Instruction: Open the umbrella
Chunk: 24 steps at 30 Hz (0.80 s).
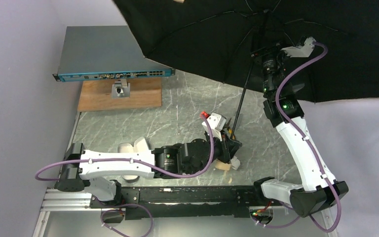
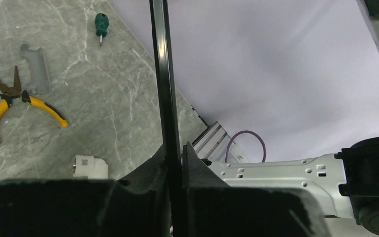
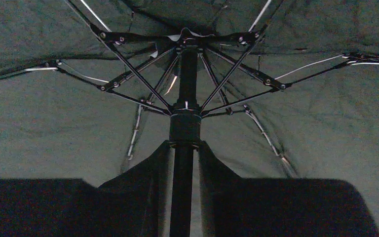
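Observation:
The left gripper lowers a good way next, tips the umbrella's stem more upright, and releases it just above the tan handle, because the canopy is already spread wide.
The umbrella (image 1: pixel 217 39) is open; its black underside spreads across the top right and fills the right wrist view (image 3: pixel 54 123). Its black shaft (image 1: pixel 242 103) slants down to my left gripper (image 1: pixel 232 143), with the tan handle (image 1: pixel 223 166) just below. In the left wrist view my left gripper (image 2: pixel 173 153) is shut on the shaft (image 2: pixel 163 74). My right gripper (image 1: pixel 262 49) is high on the shaft under the canopy. In the right wrist view it (image 3: pixel 183 144) straddles the shaft just under the runner (image 3: pixel 185 129), with thin gaps on both sides.
A blue-grey network switch (image 1: pixel 108 54) and a wooden board (image 1: pixel 121 94) sit at the back left. White case shells (image 1: pixel 133 148) lie by the left arm. Yellow pliers (image 2: pixel 10 103), a green screwdriver (image 2: pixel 101 24), a grey plastic piece (image 2: pixel 35 69) and a white part (image 2: pixel 90 167) lie on the marble table.

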{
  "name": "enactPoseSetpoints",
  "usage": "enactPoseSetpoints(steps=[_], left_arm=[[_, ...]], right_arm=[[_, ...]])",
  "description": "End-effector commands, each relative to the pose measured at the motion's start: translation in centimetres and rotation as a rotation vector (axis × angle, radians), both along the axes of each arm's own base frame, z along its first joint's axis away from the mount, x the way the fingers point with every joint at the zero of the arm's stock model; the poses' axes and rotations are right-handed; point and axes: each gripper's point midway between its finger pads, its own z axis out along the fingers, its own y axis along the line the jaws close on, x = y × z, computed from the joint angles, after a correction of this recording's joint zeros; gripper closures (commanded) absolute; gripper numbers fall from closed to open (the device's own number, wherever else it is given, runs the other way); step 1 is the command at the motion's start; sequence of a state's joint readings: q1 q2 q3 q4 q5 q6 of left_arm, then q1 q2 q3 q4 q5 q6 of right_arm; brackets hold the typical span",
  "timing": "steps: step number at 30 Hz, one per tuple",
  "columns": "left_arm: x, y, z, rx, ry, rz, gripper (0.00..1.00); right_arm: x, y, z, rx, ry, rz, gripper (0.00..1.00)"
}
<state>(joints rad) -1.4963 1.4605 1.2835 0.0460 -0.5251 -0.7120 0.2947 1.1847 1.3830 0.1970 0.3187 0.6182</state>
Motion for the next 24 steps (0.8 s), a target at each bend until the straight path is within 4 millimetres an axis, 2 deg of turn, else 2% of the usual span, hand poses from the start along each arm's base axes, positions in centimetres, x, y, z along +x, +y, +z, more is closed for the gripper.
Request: enactPoseSetpoints(steps=[1, 6, 14, 21, 24], left_arm=[[-14.1, 0.8, -10.0, 0.298, 0.064, -0.482, 1.0], [-14.9, 0.9, -12.8, 0.363, 0.067, -0.485, 1.0], [-17.5, 2.7, -17.5, 0.476, 0.077, -0.522, 1.0], [-21.0, 3.6, -19.7, 0.548, 0.039, -0.612, 1.0], [-21.9, 4.2, -20.8, 0.603, 0.018, -0.64, 1.0]], right_arm=[[-5.4, -7.1, 12.7, 0.202, -0.475, -0.214, 0.75], [-6.4, -7.7, 14.5, 0.225, -0.547, -0.208, 0.76], [-8.3, -9.4, 17.3, 0.253, -0.662, -0.276, 0.77], [-9.4, -10.8, 20.2, 0.263, -0.716, -0.35, 0.8], [-9.1, -11.3, 21.5, 0.261, -0.72, -0.375, 0.81]])
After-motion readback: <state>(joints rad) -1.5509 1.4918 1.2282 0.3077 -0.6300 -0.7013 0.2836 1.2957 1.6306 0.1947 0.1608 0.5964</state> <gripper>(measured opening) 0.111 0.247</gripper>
